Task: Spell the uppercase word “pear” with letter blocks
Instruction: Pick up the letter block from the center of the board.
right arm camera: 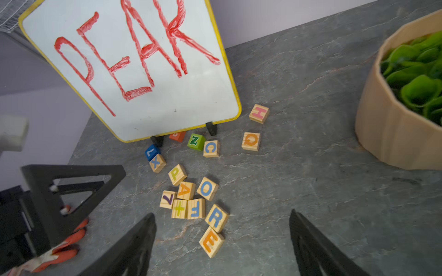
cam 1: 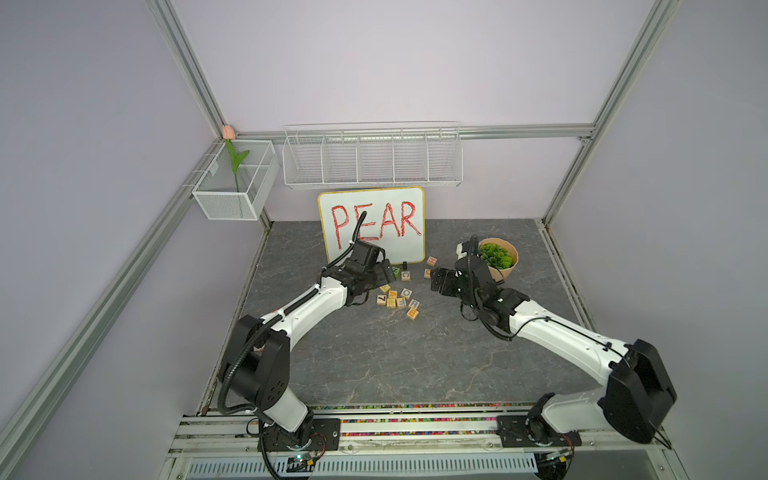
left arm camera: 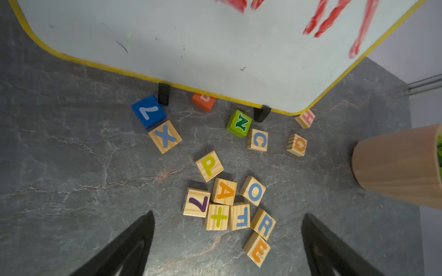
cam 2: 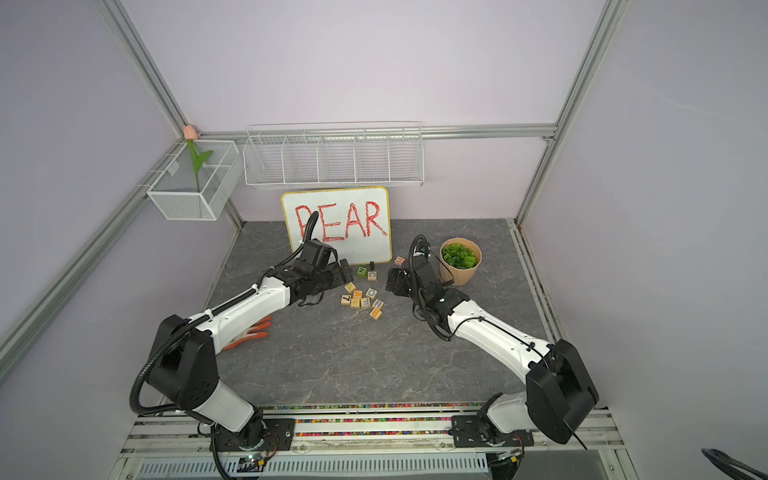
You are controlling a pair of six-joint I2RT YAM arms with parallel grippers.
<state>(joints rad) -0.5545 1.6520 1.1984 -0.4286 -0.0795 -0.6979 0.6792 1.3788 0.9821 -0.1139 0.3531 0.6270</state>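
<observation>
My left gripper moves down onto the yellow P (cam 2: 350, 287) (left arm camera: 209, 166) at the cluster's far end next, fingers astride its sides, because PEAR on the whiteboard starts with that letter.
The letter blocks lie loose in a cluster on the grey tabletop in front of the whiteboard. In the left wrist view I see the yellow P (left arm camera: 209, 166), orange A (left arm camera: 224, 192), blue R (left arm camera: 263, 224) and orange E (left arm camera: 257, 249). They are mixed with other cubes showing 7, +, F and O. R and E touch at the cluster's near end. My left gripper (left arm camera: 229, 215) hovers over the cluster's left side, open, with nothing between its fingers. My right gripper (right arm camera: 222, 213) hangs open and empty over the right side, above R (right arm camera: 216, 218) and E (right arm camera: 211, 241).
A whiteboard (cam 1: 372, 224) with red PEAR stands behind the blocks. Cubes X, 7, N, C, Q and H lie at its foot. A plant pot (cam 1: 498, 257) stands right of my right gripper. An orange glove (cam 2: 249, 332) lies under the left arm. Wire baskets (cam 1: 372, 160) hang on the back wall.
</observation>
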